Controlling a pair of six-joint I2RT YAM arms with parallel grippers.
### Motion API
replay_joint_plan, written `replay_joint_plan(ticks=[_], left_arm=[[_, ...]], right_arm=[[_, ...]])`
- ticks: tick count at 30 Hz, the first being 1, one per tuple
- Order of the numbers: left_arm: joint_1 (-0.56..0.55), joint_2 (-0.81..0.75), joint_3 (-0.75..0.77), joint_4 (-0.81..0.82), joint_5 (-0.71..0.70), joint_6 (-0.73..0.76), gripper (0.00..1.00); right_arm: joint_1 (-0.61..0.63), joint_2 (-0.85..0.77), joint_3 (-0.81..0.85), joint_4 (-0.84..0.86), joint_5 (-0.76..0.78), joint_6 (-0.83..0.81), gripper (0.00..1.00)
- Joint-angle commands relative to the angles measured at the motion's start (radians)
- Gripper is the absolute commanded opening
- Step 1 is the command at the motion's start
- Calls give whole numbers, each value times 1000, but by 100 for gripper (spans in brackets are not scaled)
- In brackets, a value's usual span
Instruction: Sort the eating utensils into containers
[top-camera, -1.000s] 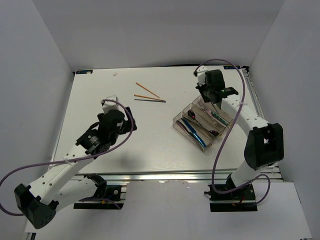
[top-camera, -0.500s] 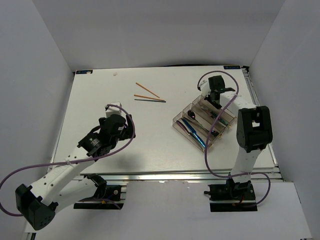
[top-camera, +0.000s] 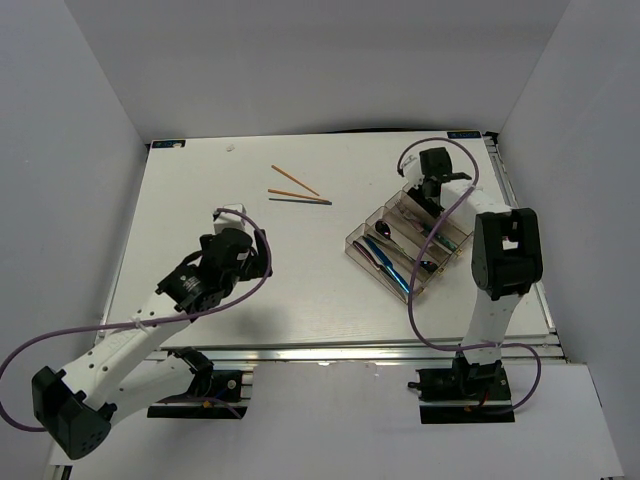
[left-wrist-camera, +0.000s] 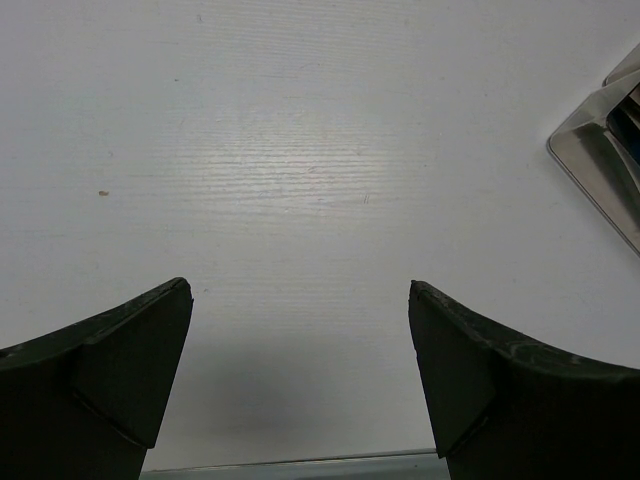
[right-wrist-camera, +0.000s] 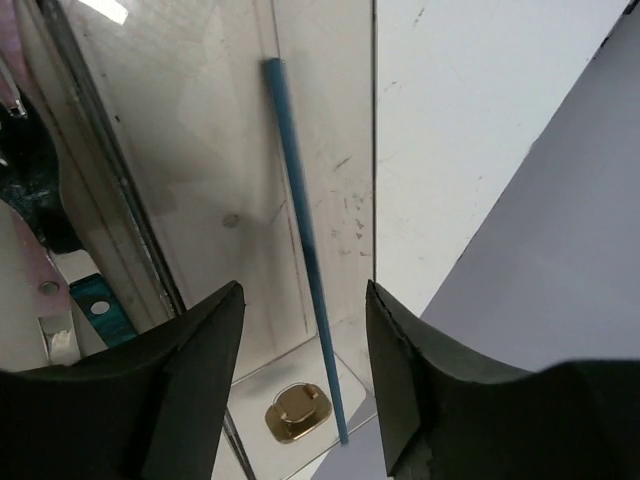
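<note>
The nearer orange chopstick's end (top-camera: 271, 190) lies outward and below my left gripper, apart from the dark stick, so my left gripper should next move outward, turn and lower onto it.
The clear divided tray (top-camera: 354, 243) stands right of centre, its corner showing in the left wrist view (left-wrist-camera: 600, 150). In it lie a blue knife (top-camera: 392, 270), a black spoon (top-camera: 384, 232) and a pink-handled piece (top-camera: 424, 263). My right gripper (top-camera: 425, 197) hangs open over the tray's far end. In the right wrist view a slim blue stick (right-wrist-camera: 296, 200) lies in the outer compartment (right-wrist-camera: 200, 150) between the parted jaws (right-wrist-camera: 303, 300), touching neither finger. Two orange chopsticks (top-camera: 294, 181) and a dark stick (top-camera: 300, 200) lie on the table. My left gripper (top-camera: 262, 262) (left-wrist-camera: 300, 300) is open over bare table.
A small gold piece (right-wrist-camera: 297, 412) sits at the end of the compartment with the blue stick. The white table (top-camera: 300, 300) is walled by grey panels at the left, back and right. A metal rail (top-camera: 350, 350) runs along the near edge.
The right gripper came down over the tray's far end and opened, letting go of the blue stick. The left arm drew slightly toward the near edge.
</note>
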Motion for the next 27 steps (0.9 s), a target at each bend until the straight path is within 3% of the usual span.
replay_joint_plan(ticks=[1, 4, 5, 10, 11, 14, 18, 19, 22, 24, 27], left_arm=[[0, 8, 9, 23, 9, 10, 98], [1, 38, 16, 18, -17, 2, 98], [1, 52, 21, 15, -37, -17, 98], [10, 208, 158, -38, -109, -126, 98], [13, 279, 197, -48, -146, -177, 98], [38, 427, 355, -86, -204, -282, 98], [101, 638, 541, -94, -215, -378, 95], [128, 685, 579, -100, -218, -401, 93], [179, 898, 769, -170, -229, -455, 91], [194, 1062, 951, -225, -246, -481, 89], [202, 1248, 1198, -310, -296, -490, 88]], right_arm=[[-12, -52, 60, 38, 9, 4, 58], [-14, -89, 87, 29, 1, 46, 59], [-12, -101, 115, 15, -3, 62, 89], [-11, -220, 216, -61, -28, 332, 89], [-11, -245, 224, -72, -34, 481, 89], [-12, -368, 196, -89, -145, 729, 89], [-12, -602, -41, 93, -515, 941, 89], [-14, -700, -177, 201, -693, 958, 89], [-12, -853, -424, 337, -761, 1151, 89], [-6, -889, -485, 325, -785, 1257, 89], [40, -923, -566, 247, -836, 1267, 89]])
